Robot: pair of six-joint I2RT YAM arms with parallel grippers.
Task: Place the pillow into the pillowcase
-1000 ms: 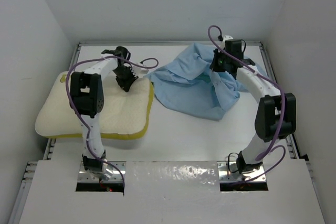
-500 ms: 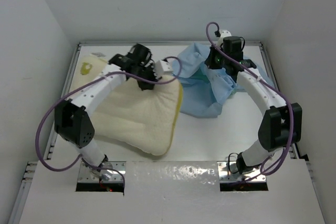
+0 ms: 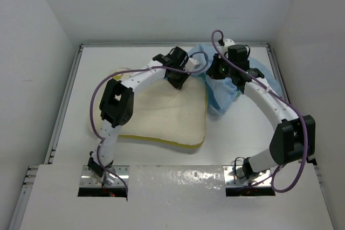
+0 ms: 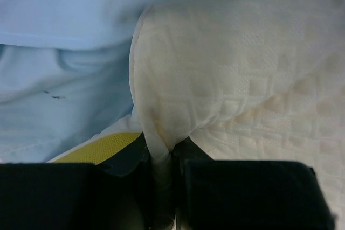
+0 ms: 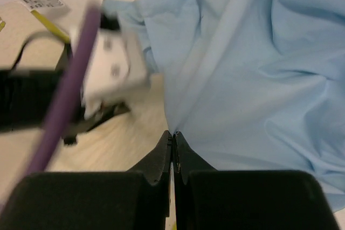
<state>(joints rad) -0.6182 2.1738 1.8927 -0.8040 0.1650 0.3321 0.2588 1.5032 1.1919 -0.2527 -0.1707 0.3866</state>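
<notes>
My left gripper moves outward and left in the top view next and releases the pillow edge, as the tabletop by the back bar [image 3: 147, 52] lies that way.
The cream-white pillow [image 3: 161, 112] with its yellow side band lies mid-table, its far right corner against the light blue pillowcase [image 3: 223, 92]. My left gripper [image 3: 179, 77] is shut on that pillow corner; the left wrist view shows the quilted pillow [image 4: 242, 68] pinched between the fingers, with blue pillowcase cloth [image 4: 64, 79] right beside it. My right gripper [image 3: 215, 74] is shut on an edge of the pillowcase [image 5: 253, 63] and holds the cloth bunched and lifted. The left gripper's white body [image 5: 108, 74] shows blurred in the right wrist view.
White walls enclose the table on three sides. A raised rail [image 3: 67, 95] runs along the left edge. The pillowcase bunches at the back right, and the two arms nearly meet there.
My left gripper has dragged the pillow to the right, up to the pillowcase. My right gripper has moved left with the cloth, which has bunched into a smaller heap.
</notes>
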